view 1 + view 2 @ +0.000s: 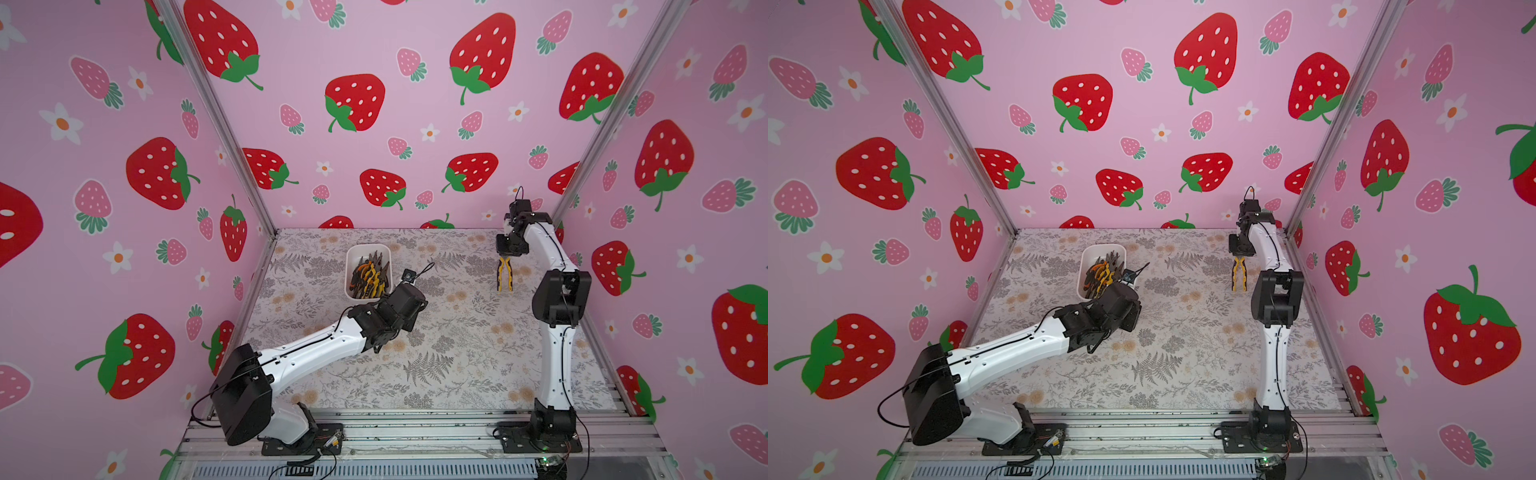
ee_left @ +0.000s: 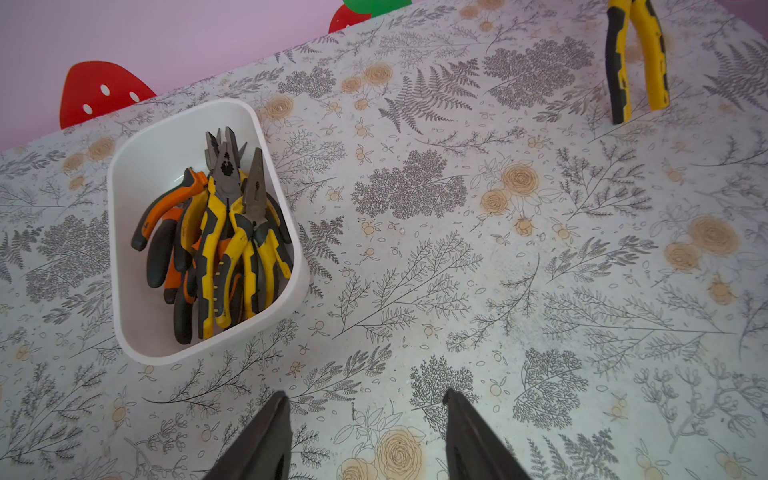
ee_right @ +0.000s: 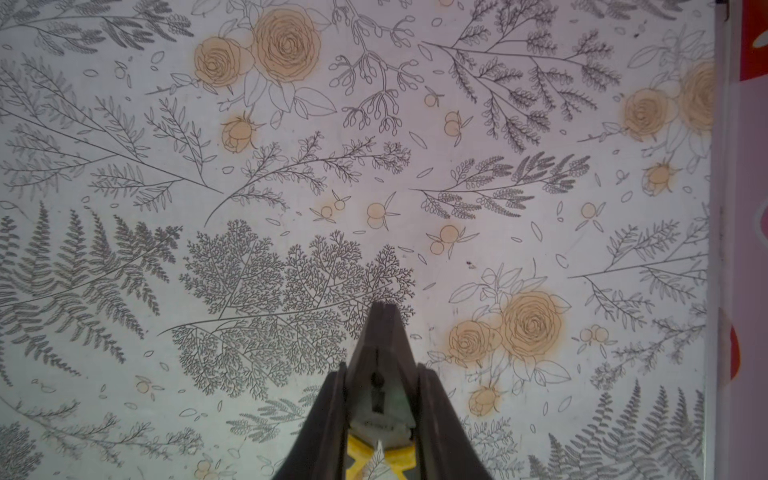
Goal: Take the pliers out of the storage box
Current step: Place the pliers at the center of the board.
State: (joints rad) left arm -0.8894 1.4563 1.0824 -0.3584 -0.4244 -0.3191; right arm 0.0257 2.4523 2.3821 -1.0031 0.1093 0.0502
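I need to lower the pliers onto the bare floral cover (image 3: 378, 252) next with my right gripper and let go of them there. The cover is just below my right gripper and the hanging handles.
The white storage box (image 1: 368, 248) (image 1: 1103, 247) (image 2: 137, 187) stands at the back left of the table. Several pliers (image 1: 370, 276) (image 2: 226, 232) with orange-and-black and yellow-and-black handles lie heaped in it. My left gripper (image 2: 365, 395) (image 1: 376, 343) is open and empty over the bare table, in front of and to the right of the box. At the far right my right gripper (image 1: 505, 254) (image 3: 381, 368) is shut on the metal head of one yellow-and-black pair of pliers (image 1: 504, 275) (image 1: 1239, 275) (image 2: 636, 62) (image 3: 382, 345). Its handles hang down close to the table.
The table carries a floral-printed cover (image 1: 457, 353). Pink strawberry walls close it in at the back and both sides; the right wall (image 3: 744, 208) is near my right gripper. Aluminium rails (image 1: 415, 424) with both arm bases run along the front.
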